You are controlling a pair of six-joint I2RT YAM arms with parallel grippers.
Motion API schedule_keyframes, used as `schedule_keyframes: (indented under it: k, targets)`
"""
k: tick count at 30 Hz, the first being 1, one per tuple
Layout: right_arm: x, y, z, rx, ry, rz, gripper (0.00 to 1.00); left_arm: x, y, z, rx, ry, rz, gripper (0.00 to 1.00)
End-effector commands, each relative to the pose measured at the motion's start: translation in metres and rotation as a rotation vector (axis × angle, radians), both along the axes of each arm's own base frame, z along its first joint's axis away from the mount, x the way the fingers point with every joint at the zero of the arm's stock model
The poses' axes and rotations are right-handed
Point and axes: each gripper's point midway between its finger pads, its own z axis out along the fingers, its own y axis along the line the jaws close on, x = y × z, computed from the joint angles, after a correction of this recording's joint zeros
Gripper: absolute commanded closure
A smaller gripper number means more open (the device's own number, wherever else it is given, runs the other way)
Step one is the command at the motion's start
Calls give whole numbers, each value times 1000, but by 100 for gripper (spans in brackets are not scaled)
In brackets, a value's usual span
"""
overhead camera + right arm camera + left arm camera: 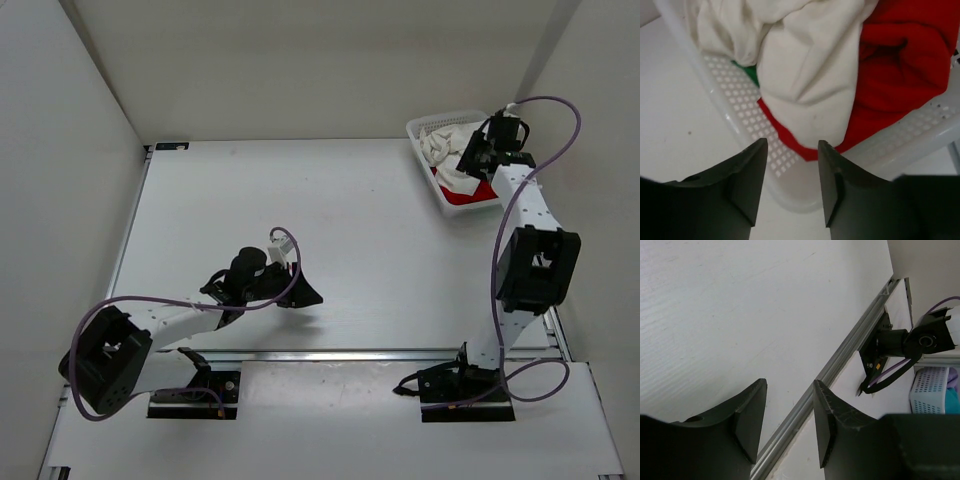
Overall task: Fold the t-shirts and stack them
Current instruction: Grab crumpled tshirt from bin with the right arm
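The fold of the white t-shirt is on top of the red t-shirt, so my right gripper will move outward and down over the basket [432, 128] onto that fold next.
The white t-shirt [805, 65] lies crumpled on top of the red t-shirt [900, 60] in the white mesh basket [740, 115]. A small patch of the green t-shirt [752, 75] shows under the white one. In the top view the basket [432, 128] stands at the far right with white cloth [440, 145] and red cloth [470, 196] in it. My right gripper [791, 175] is open and empty, just above the basket's near corner. My left gripper [789, 420] is open and empty, low over the table's front edge [300, 297].
A metal rail [840, 365] runs along the table's front edge. The right arm's base [890, 347] and its purple cable stand beyond it. White walls enclose the table at the left, back and right.
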Motion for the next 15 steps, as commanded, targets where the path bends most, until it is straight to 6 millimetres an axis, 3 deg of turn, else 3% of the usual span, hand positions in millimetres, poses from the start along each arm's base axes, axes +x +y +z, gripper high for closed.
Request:
schedule_keyframes:
  k: [1,5,9,11,12,13,15]
  targets:
    - [39,-23,17,-43,-43,-10,55,0,-9,6,-14,-43,-19,48]
    - [69,-41,-5,-63,3,-34,54,-4,-10,-2,-5,-20,-25,47]
    - [88,-47,-9,-50,-4,-31,57,0,-8,-8,8,-7,-15,47]
    - [99,-47,-18,-23,9,-20,67,4,-8,-8,5,-6,-8,48]
    - [103,-46,-25,-24,21,-18,80,2,-10,-10,7,7,-14,48]
    - [103,-48,-13,-28,17,-31,94,3,-9,-11,11,7,-9,48]
    - [107,-45,1,-25,3,-29,100,5,-10,-9,8,8,-8,49]
